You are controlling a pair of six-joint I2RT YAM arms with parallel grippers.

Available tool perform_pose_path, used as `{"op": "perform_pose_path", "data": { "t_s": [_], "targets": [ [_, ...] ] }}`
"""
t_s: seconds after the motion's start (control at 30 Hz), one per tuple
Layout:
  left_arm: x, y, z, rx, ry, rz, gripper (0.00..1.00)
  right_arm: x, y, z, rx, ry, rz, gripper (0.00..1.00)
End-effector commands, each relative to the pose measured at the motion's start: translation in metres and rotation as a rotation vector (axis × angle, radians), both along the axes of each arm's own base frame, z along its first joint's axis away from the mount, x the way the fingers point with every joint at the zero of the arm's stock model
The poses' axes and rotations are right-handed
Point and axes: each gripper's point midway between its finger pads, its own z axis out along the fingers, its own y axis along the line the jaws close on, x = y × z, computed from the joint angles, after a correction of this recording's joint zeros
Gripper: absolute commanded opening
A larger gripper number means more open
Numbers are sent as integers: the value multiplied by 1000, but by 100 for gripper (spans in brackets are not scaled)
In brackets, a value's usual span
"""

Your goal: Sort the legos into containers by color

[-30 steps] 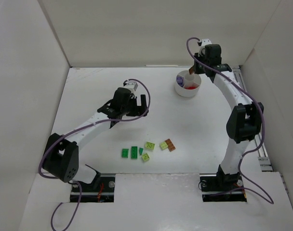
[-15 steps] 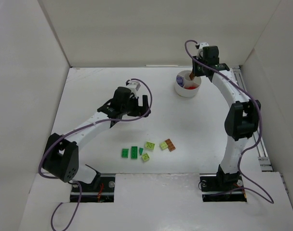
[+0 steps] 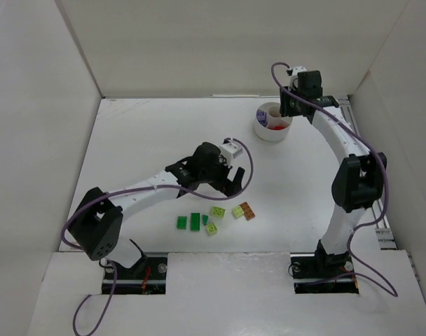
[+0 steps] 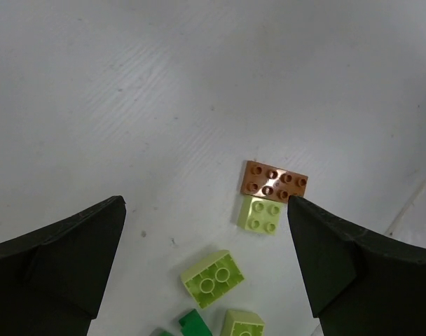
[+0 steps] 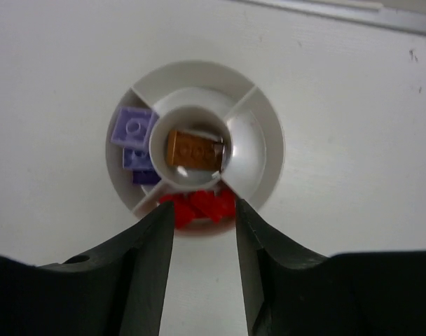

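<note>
My left gripper lowers back and to the right in the top view onto the orange-brown plate's ends next, as a lime brick blocks one long side of the plate.
The white round dish (image 3: 263, 128) stands at the back right; its containers (image 5: 245, 143) hold purple legos (image 5: 132, 129) and red legos (image 5: 199, 205), and an orange-brown brick (image 5: 193, 150) lies in the central cup. My right gripper (image 5: 204, 210) hovers open over the dish's near rim, nothing between its fingers. My left gripper (image 4: 206, 203) hangs open above loose legos on the table: an orange-brown plate (image 4: 275, 180), a lime brick (image 4: 262, 213) touching it, and a lime brick (image 4: 213, 278) upside down. Dark green legos (image 3: 195, 221) lie further left.
White walls close in the table on the left, back and right. A metal rail (image 3: 382, 224) runs along the right edge. The arm bases (image 3: 136, 269) sit at the near edge, in front of the loose legos.
The right gripper has opened and let the orange-brown brick drop into the central cup. The left arm has swung right and nearer, over the loose legos.
</note>
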Motion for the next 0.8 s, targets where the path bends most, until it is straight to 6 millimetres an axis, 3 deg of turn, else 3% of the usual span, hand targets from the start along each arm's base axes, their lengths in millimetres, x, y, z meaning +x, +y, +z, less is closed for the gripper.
{"op": "perform_pose_path", "data": {
  "t_s": [0.0, 0.07, 0.1, 0.13, 0.17, 0.2, 0.27, 0.3, 0.4, 0.53, 0.63, 0.77],
  "targets": [
    [-19, -27, 7, 31, -120, -156, 100, -34, -3, 56, 20, -109, -16, 47],
    [-27, -40, -3, 74, -145, -216, 100, -64, -10, 52, 53, -106, -34, 47],
    [-33, -50, -2, 95, -152, -232, 100, -79, -16, 30, 53, -60, -50, 49],
    [-38, -50, -15, 136, -135, -236, 100, -85, -17, 46, 67, -96, -54, 50],
    [-36, -60, -8, 132, -140, -221, 100, -99, -25, 28, 60, -63, -68, 50],
    [-43, -68, -22, 153, -109, -225, 100, -113, -26, 43, 79, -99, -76, 52],
    [-46, -73, -32, 184, -111, -214, 100, -133, -37, 34, 90, -85, -101, 55],
    [-49, -76, -40, 195, -101, -209, 100, -146, -39, 47, 95, -119, -99, 56],
    [-50, -80, -47, 212, -111, -165, 100, -165, -40, 44, 110, -126, -86, 58],
    [-45, -71, -69, 270, -96, -113, 100, -186, -44, 53, 117, -148, -87, 59],
    [-45, -71, -72, 281, -97, -97, 100, -191, -48, 54, 117, -150, -97, 59],
    [-62, -76, -81, 312, -102, -131, 100, -193, -52, 53, 108, -152, -103, 61]
  ]
}}
